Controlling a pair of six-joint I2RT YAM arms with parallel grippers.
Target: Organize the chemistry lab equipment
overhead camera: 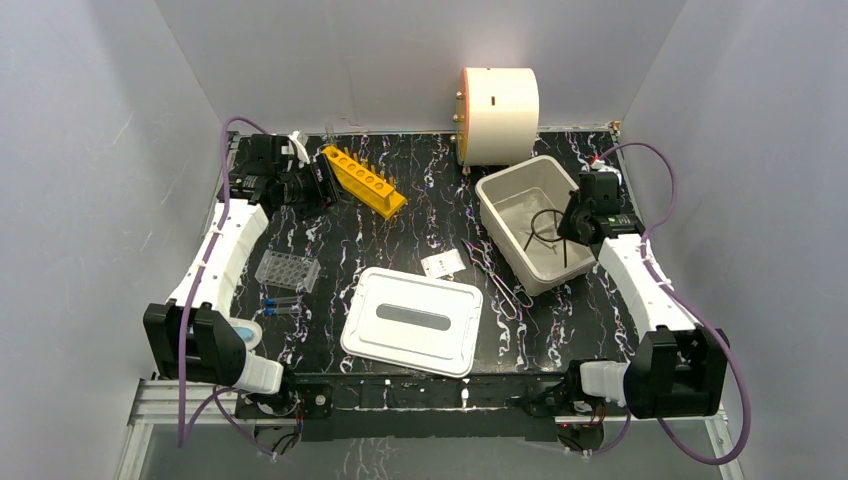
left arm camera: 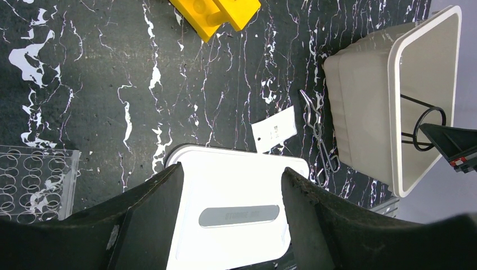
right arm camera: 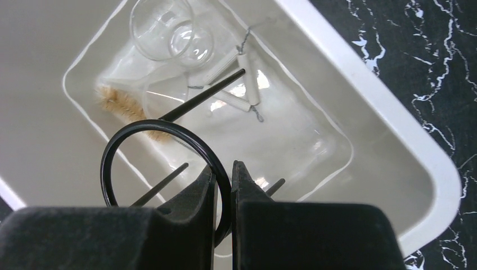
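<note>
I should next lower my right gripper toward the bare tub bottom and release the tripod's rim, as its legs point down at the space beside the brush (right arm camera: 121, 104).
My right gripper (overhead camera: 566, 226) (right arm camera: 224, 169) is shut on the rim of a black ring tripod (overhead camera: 545, 226) (right arm camera: 163, 122) and holds it inside the white tub (overhead camera: 497, 212) (right arm camera: 360, 95). In the tub lie a clear beaker (right arm camera: 169, 31), a funnel (right arm camera: 163, 93), the white triangle (right arm camera: 242, 84) and a brush (right arm camera: 121, 104). My left gripper (overhead camera: 325, 182) (left arm camera: 232, 174) is open and empty, beside the orange tube rack (overhead camera: 365, 180) (left arm camera: 216, 14). The clear well plate (overhead camera: 287, 270) (left arm camera: 34, 180), blue-capped vials (overhead camera: 281, 305) and wire tongs (overhead camera: 500, 275) (left arm camera: 320, 140) lie on the table.
The tub's flat lid (overhead camera: 412, 320) (left arm camera: 236, 214) lies at front centre. A small white card (overhead camera: 442, 263) (left arm camera: 274, 129) lies behind it. The cream drum (overhead camera: 498, 100) stands at the back. A round white and blue item (overhead camera: 246, 333) sits by the left arm's base.
</note>
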